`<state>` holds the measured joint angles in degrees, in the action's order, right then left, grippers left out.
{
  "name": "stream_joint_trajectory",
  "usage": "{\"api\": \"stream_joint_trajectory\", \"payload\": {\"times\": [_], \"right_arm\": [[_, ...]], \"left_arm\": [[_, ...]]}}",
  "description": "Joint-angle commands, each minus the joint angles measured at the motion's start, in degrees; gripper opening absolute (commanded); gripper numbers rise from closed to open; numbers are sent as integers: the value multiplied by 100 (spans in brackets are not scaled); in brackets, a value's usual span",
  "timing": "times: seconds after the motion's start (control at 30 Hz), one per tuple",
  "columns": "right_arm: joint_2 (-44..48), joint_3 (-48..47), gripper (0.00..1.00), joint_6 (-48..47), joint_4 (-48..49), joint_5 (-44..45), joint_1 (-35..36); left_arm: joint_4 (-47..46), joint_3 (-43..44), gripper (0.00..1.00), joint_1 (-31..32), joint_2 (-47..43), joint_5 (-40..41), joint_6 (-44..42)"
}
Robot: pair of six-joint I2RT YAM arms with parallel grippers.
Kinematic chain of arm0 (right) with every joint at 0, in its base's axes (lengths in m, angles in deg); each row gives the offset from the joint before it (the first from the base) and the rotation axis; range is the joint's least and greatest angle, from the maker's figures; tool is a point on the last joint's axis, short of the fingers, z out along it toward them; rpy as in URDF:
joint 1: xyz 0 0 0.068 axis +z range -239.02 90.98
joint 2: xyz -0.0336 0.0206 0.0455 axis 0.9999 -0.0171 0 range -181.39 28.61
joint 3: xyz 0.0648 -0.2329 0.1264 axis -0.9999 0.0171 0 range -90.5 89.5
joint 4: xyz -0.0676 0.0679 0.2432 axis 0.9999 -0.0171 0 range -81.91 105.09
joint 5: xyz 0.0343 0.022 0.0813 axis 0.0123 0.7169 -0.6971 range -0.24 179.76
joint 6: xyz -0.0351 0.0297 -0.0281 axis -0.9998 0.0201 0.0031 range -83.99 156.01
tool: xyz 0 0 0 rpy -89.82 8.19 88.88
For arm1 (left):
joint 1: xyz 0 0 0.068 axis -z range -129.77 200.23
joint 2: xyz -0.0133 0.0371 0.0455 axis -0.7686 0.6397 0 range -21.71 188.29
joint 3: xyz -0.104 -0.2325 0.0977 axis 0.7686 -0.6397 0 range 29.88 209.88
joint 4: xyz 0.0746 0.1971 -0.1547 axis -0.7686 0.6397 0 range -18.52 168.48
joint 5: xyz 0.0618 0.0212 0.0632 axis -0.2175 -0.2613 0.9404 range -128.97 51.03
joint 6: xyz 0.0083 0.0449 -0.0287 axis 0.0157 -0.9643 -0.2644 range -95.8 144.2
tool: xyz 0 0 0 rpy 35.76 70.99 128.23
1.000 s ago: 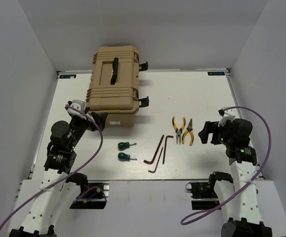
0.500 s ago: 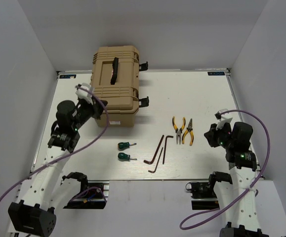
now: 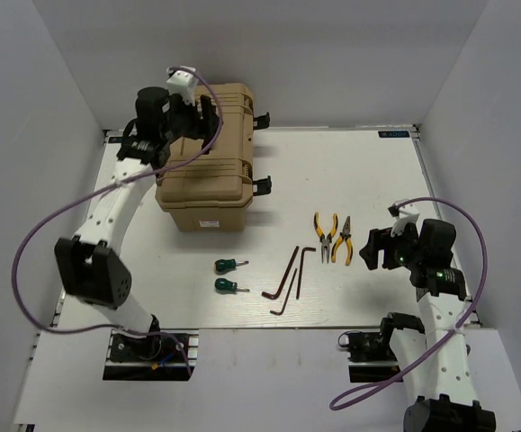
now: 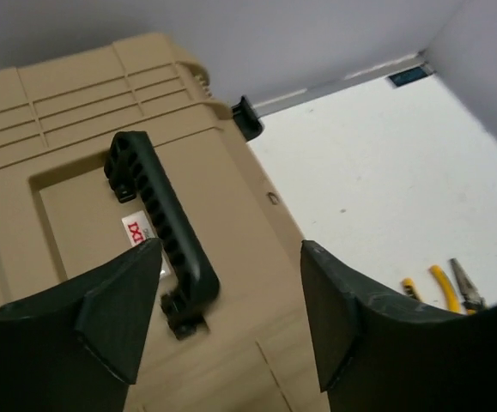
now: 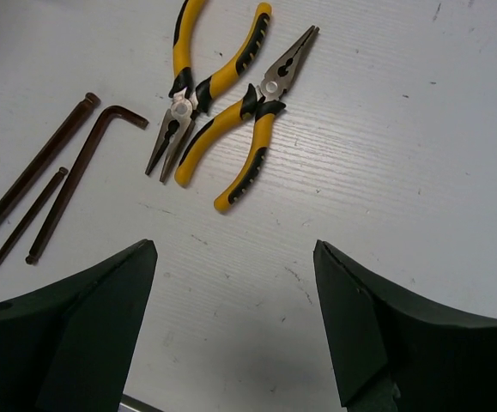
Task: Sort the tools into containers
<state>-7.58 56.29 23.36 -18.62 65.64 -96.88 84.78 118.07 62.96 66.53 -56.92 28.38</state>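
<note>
My left gripper should lower and turn next, putting its open fingers around the middle of the black carry handle (image 4: 158,223), as it slants across the left wrist view.
Two yellow-and-black pliers (image 3: 326,236) lie side by side right of centre; they also show in the right wrist view (image 5: 182,103). Three dark hex keys (image 3: 287,268) lie left of them and show in the right wrist view (image 5: 35,166). Two green-handled screwdrivers (image 3: 228,265) lie further left. My right gripper (image 3: 374,247) is open and empty, just right of the pliers and low over the table (image 5: 235,257). My left gripper (image 3: 208,121) is open and empty above the closed tan toolbox (image 3: 211,171), its jaws over the near end of the black carry handle (image 4: 158,223).
The toolbox has black latches (image 3: 262,184) on its right side. White walls enclose the table (image 3: 359,171) at the back and on both sides. No other container is in view.
My left arm has swung up from beside the toolbox's left front to above its lid. My right gripper has shifted slightly left towards the pliers.
</note>
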Motion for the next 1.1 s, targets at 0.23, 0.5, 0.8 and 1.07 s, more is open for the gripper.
{"api": "stream_joint_trajectory", "payload": {"times": [0.23,0.5,0.8,1.07], "right_arm": [[41,-318,80,51,-162,-84,21],[59,-344,80,69,-171,-84,12],[68,-353,80,78,-179,-146,30],[94,-379,80,95,-197,-172,21]], "left_arm": [[1113,1797,81,598,1589,1477,-462],[1412,2115,80,906,2100,2858,-586],[1412,1992,56,1126,2153,3791,-744],[1464,2115,9,1345,2091,4230,-849]]}}
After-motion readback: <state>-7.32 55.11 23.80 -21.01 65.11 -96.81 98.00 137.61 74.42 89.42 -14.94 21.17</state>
